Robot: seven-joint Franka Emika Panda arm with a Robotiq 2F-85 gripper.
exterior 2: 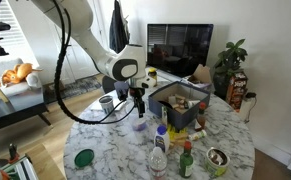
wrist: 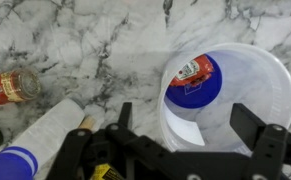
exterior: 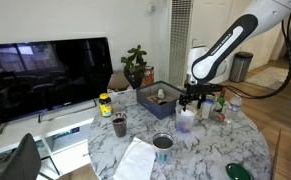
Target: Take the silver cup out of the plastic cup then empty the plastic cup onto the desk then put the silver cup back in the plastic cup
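The gripper moves down over the plastic cup's rim by the bottles next and closes there, since that rim sits just below, between its open fingers.
The plastic cup (wrist: 247, 75) stands upright on the marble desk (wrist: 95, 40), seen from above in the wrist view. A blue object with a red packet on it lies inside it. My gripper (wrist: 190, 125) is open just above the cup, one finger outside its left wall and the other over its opening. In both exterior views the gripper (exterior: 192, 100) (exterior 2: 138, 101) hovers over the plastic cup (exterior: 185, 121) (exterior 2: 140, 125). The silver cup (exterior: 162, 146) (exterior 2: 217, 160) stands apart on the desk (exterior: 200, 155), near its front edge.
A white bottle (wrist: 40, 138) with a blue cap stands left of the plastic cup in the wrist view, with a small red bottle (wrist: 10, 86) beyond. A dark brown cup (exterior: 119, 125), a box of items (exterior: 160, 98), a white cloth (exterior: 135, 160), a green lid (exterior: 238, 172) and small bottles (exterior: 221, 108) share the desk.
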